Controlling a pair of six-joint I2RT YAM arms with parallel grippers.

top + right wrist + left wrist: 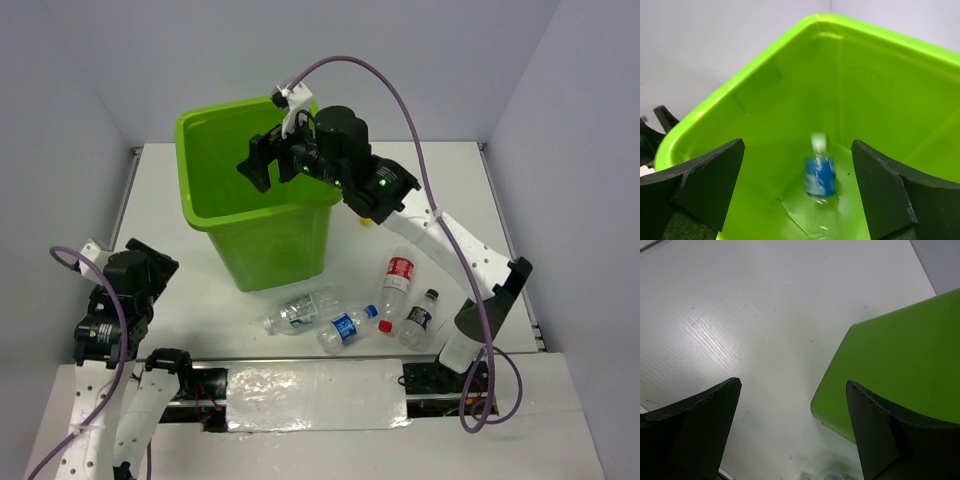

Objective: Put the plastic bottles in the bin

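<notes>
I need to move my right gripper back next, to the right in the top view, and down onto the bottle's red label [400,268], because it lies below, nearer my base.
The lime-green bin [260,235] stands at the table's middle back. My right gripper [268,163] hangs open over its mouth. In the right wrist view the gripper [797,146] is open and empty, and a blurred clear bottle with a blue label [820,175] is inside the bin [765,85], below the jaws and apart from them. Several bottles lie on the table in front of the bin: a clear blue-white one [300,310], a blue-label one [345,328], a red-label one [398,278] and a black-capped one [420,318]. My left gripper [150,265] is open and empty, left of the bin.
In the left wrist view the open left gripper [793,385] faces white table [740,315], with the bin's corner [900,355] on the right and a bit of a bottle [840,475] at the bottom edge. Grey walls enclose the table on three sides.
</notes>
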